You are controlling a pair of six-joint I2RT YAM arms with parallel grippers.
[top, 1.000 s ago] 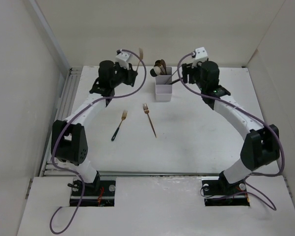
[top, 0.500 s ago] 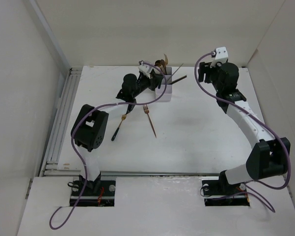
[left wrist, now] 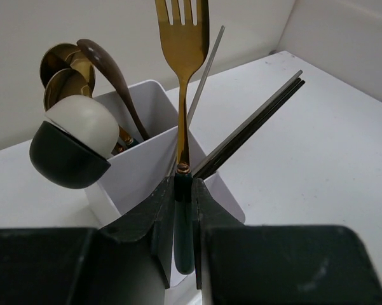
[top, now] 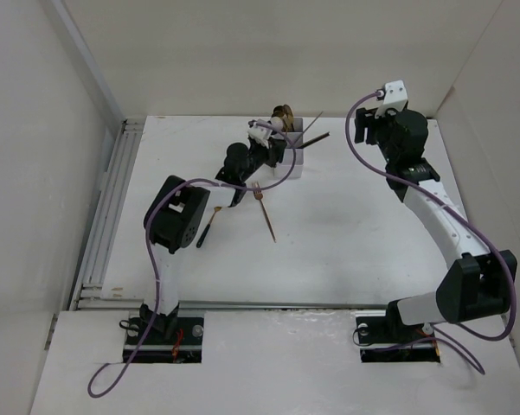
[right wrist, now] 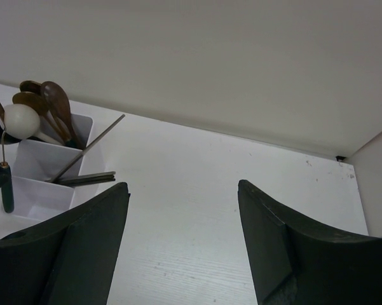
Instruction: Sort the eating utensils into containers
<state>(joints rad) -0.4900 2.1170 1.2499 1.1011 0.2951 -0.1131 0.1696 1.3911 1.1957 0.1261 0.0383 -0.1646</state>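
Note:
The fork's dark green handle goes with my left gripper over the opening of the organizer's near section (top: 288, 166) next, since it stands empty beside the chopsticks.
My left gripper (left wrist: 183, 185) is shut on the dark green handle of a gold-headed fork (left wrist: 182, 38), which it holds upright with the tines up, just in front of the white organizer (left wrist: 143, 136). In the top view the left gripper (top: 275, 145) is at the organizer (top: 296, 157). Its far compartment holds gold, brown, pale (left wrist: 82, 121) and black spoons. Chopsticks (left wrist: 257, 121) lean out of the middle one. Another dark-handled gold fork (top: 209, 225) and a copper fork (top: 265, 212) lie on the table. My right gripper (right wrist: 183, 190) stands open and empty, off to the organizer's right.
White walls enclose the table on the left, back and right. The right arm (top: 433, 207) arcs along the right side. A purple cable (top: 268, 181) loops beside the left wrist over the forks on the table.
My left arm has swung right from the table's back left to the organizer, carrying the gold fork. The right arm has drawn back to the right, away from the organizer.

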